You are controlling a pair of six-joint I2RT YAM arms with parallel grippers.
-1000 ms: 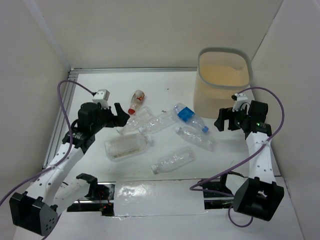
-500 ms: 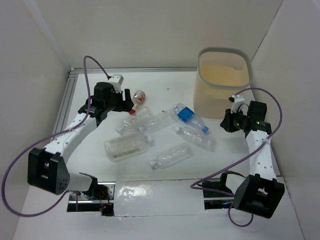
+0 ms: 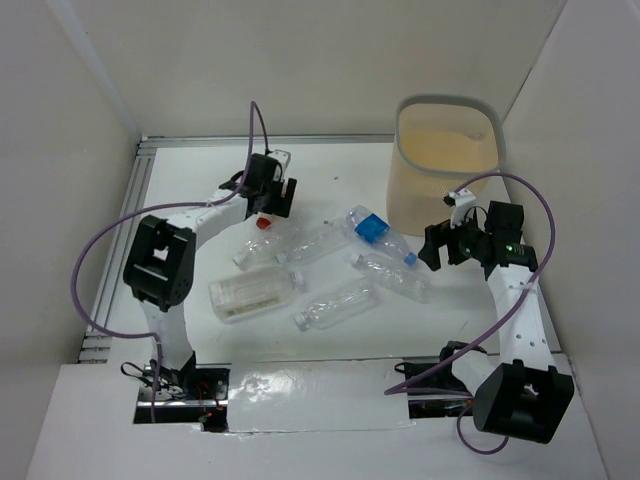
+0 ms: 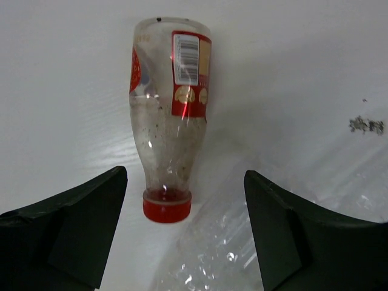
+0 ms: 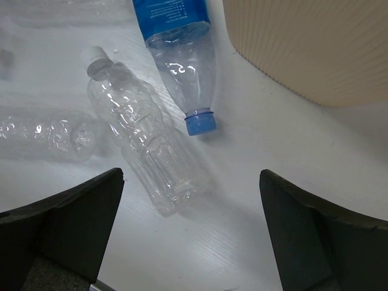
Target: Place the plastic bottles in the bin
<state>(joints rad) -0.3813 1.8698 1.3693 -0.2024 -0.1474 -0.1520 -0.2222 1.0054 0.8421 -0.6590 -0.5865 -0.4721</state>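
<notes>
My left gripper moves down and outward past the neck onto the red-capped bottle's labelled body [image 4: 170, 100] next. That body lies clear of the plain bottle beside the cap.
Several clear plastic bottles lie on the white table. The small red-capped bottle [image 4: 170, 109] lies under my open, empty left gripper [image 3: 270, 196], its cap between the jaws [image 4: 185, 182]; only the cap [image 3: 264, 223] shows from above. The blue-labelled bottle [image 3: 375, 232] lies left of the beige bin [image 3: 400, 135]. It also shows in the right wrist view [image 5: 182, 54] beside a plain bottle [image 5: 139, 142]. My right gripper [image 3: 441, 246] is open and empty above the table right of these [image 5: 191, 176]. The wide squarish bottle [image 3: 250, 292] lies front left.
Other plain bottles lie in the middle [image 3: 338, 307] [image 3: 392, 277] [image 3: 305, 245]. One reaches under my left gripper [image 4: 242, 242]. The bin wall [image 5: 315, 42] stands close to my right gripper. White walls enclose the table on three sides.
My left arm has swung from the left side to the far middle, over the red-capped bottle. My right gripper has shifted a little left toward the bottles. The bottles have barely moved.
</notes>
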